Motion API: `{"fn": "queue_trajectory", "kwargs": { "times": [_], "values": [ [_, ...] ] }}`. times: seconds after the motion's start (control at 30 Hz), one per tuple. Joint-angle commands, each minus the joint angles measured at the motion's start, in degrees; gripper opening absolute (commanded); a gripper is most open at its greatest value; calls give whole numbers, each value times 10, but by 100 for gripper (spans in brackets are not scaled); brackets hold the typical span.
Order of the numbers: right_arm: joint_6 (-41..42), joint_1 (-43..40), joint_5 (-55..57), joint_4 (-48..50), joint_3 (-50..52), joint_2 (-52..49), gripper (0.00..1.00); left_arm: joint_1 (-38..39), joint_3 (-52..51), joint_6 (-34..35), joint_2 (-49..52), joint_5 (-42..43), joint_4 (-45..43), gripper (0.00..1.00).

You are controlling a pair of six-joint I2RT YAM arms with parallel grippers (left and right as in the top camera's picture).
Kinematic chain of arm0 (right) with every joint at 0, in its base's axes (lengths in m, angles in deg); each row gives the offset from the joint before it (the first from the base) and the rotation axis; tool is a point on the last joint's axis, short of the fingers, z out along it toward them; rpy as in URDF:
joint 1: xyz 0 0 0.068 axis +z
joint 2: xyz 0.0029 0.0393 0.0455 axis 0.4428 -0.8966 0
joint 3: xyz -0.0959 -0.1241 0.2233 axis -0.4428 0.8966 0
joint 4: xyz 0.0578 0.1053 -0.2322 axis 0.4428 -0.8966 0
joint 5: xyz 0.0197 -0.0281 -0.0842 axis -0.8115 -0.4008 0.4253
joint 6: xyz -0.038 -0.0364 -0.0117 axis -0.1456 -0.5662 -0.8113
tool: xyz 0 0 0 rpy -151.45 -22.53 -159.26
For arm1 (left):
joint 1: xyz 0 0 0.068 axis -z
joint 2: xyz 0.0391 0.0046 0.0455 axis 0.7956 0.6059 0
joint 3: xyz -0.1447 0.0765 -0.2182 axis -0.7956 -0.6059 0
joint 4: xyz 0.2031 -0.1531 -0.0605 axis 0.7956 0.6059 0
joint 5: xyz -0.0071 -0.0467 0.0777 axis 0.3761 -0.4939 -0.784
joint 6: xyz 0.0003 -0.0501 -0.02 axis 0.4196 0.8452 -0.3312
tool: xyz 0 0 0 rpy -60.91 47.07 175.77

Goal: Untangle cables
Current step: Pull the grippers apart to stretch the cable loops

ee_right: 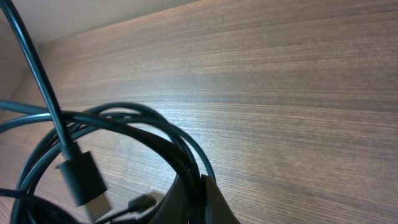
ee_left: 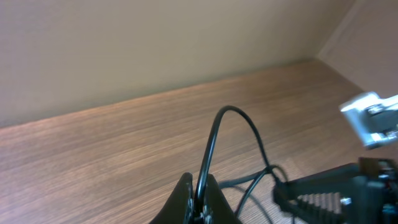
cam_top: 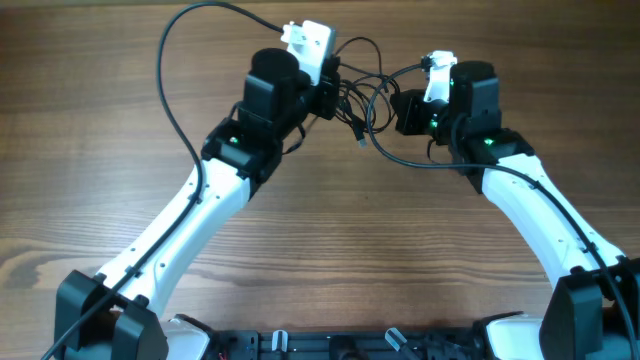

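Note:
My left gripper pulls to the left in the overhead view, over bare table, and releases the piece of cable next, because it still runs into the tangled loops.
The cables [cam_top: 362, 98] are thin black cords hanging in tangled loops between my two grippers, above the wooden table at the back centre. My left gripper [cam_top: 332, 88] is shut on one strand; in the left wrist view the cord [ee_left: 214, 143] rises from between the fingers [ee_left: 200, 198] and arcs right. My right gripper [cam_top: 405, 110] is shut on a bundle of several looped strands [ee_right: 143, 127], pinched between its fingers [ee_right: 194, 199]. A black USB plug [ee_right: 82, 180] dangles at the left of the right wrist view, and a smaller plug [ee_right: 142, 203] hangs below it.
The table [cam_top: 330, 230] is brown wood grain. A thick black arm cable [cam_top: 175, 90] arcs over the left arm. The right arm's black body and white camera mount [ee_left: 373, 121] show at the right of the left wrist view. A beige wall [ee_left: 124, 43] stands behind.

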Motion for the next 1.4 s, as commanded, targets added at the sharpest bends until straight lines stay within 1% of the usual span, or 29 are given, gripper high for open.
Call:
{"fn": "queue_trajectory", "kwargs": {
  "times": [0.0,0.3,0.4,0.43,0.6,0.73,1.0,1.17,1.23,1.3,1.37],
  "values": [
    [13,-52,81,-28,1,-10,4,-59,10,-8,-57,-42,2,4],
    [7,-133,102,-64,1,-10,4,-151,10,-24,-71,-52,38,4],
    [-8,-152,110,-76,1,-10,4,-179,10,-66,-74,-55,38,4],
    [-11,-155,110,-80,1,-10,4,-186,10,-65,-76,-57,38,4],
    [-18,-158,123,-91,1,-10,4,-208,10,-80,-78,-57,56,4],
    [-7,-158,152,-101,0,-10,4,-224,10,-96,-81,-78,63,4],
    [-8,-158,174,-117,0,-9,4,-281,10,-95,-106,-77,74,4],
    [-7,-158,173,-119,0,-9,4,-287,10,-95,-117,-74,101,4],
    [-6,-158,173,-121,0,-9,5,-287,10,-95,-117,-55,109,4],
    [-7,-158,173,-124,0,-9,5,-287,10,-93,-117,-22,112,7],
    [-7,-158,171,-125,0,-7,5,-282,10,-93,-117,-6,113,9]
  ]
}}
